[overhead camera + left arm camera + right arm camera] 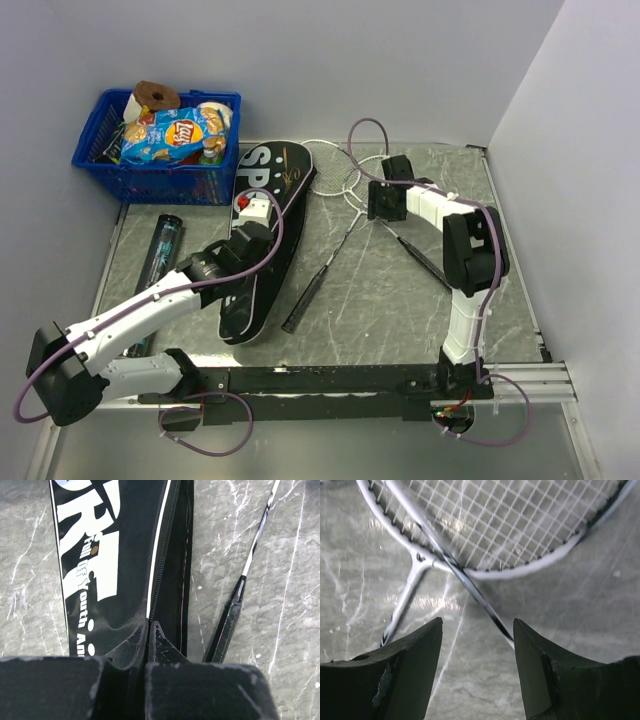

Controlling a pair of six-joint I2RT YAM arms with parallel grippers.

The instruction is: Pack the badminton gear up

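Next, my right gripper lowers a little onto the thin shaft [481,600] already slantwise between its open fingers, beside the other racket's rim, then closes.
The black bag [262,240] lettered SPORT lies lengthwise at centre left, its zip edge [160,565] open. My left gripper [149,625] is shut on the bag's flap beside the zip. Two white-framed rackets cross to the right of the bag, their heads [335,165] at the back. One black handle [305,295] points at the front, and it also shows beside the bag [225,630]. The other handle [425,262] runs under the right arm. My right gripper [477,622] hangs open over the crossing; one shaft [480,600] passes between its fingers, untouched. The dark tube [160,255] lies left of the bag.
A blue plastic basket [110,165] with a crisp packet [170,135] and other snacks stands at the back left corner. Walls close in the table at the back and on both sides. A black rail [330,378] runs along the near edge.
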